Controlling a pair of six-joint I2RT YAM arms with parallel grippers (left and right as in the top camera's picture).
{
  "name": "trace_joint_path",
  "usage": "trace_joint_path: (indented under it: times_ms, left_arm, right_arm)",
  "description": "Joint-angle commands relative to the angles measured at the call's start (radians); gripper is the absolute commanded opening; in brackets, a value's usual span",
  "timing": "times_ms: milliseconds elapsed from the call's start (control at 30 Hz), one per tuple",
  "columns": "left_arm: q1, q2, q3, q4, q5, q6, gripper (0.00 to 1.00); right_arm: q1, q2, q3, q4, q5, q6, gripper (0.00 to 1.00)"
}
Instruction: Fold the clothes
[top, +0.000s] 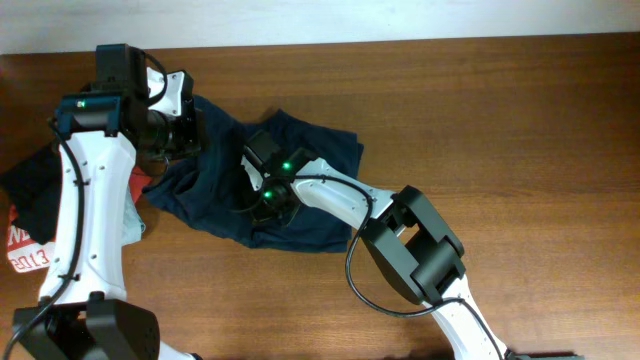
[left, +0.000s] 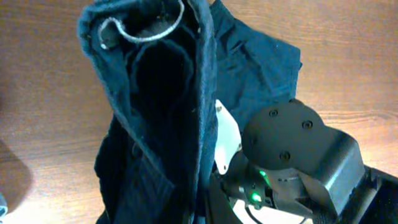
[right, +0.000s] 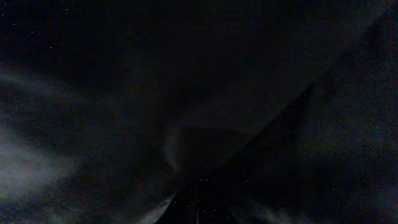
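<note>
I will next move the garment's held edge with my left gripper over the garment's spread part, which lies flat to the gripper's right in the overhead view, and let go of the edge.
The clothes (top: 320, 150), a wrinkled dark navy garment, lie on the wooden table left of centre. My left gripper (top: 186, 128) is at its upper-left edge and is shut on the fabric. In the left wrist view the clothes (left: 249, 62) rise from the jaws (left: 200, 213), with the waistband and a white drawstring (left: 144, 30) at the top. My right gripper (top: 266, 196) is pressed into the middle of the garment. The right wrist view is filled with dark fabric (right: 124, 93) whose creases converge at the jaws (right: 194, 186), so it looks shut on the cloth.
A small black cloth (top: 32, 185), a red shirt with white print (top: 24, 250) and a grey garment (top: 136, 222) lie at the left edge beside the left arm. The right arm's wrist (left: 292, 149) sits close to the left gripper. Bare wooden table (top: 500, 120) extends to the right.
</note>
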Motion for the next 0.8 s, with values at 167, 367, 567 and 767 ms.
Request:
trace_joint_path:
  times_ms: [167, 367, 567, 767]
  left_arm:
    - [0.003, -0.029, 0.030, -0.007, 0.029, -0.011, 0.00]
    - [0.003, -0.029, 0.030, -0.008, 0.030, -0.011, 0.00]
    - [0.003, -0.034, 0.034, -0.007, 0.031, -0.011, 0.00]
    - [-0.016, -0.034, 0.034, -0.004, 0.048, -0.014, 0.00]
  right_arm:
    - [-0.139, -0.127, 0.015, -0.101, 0.000, -0.037, 0.10]
    - [-0.281, -0.213, 0.015, -0.224, 0.001, -0.081, 0.10]
    - [-0.400, -0.190, 0.010, -0.369, 0.065, -0.135, 0.10]
    - [-0.429, -0.167, -0.046, -0.383, 0.135, -0.146, 0.10]
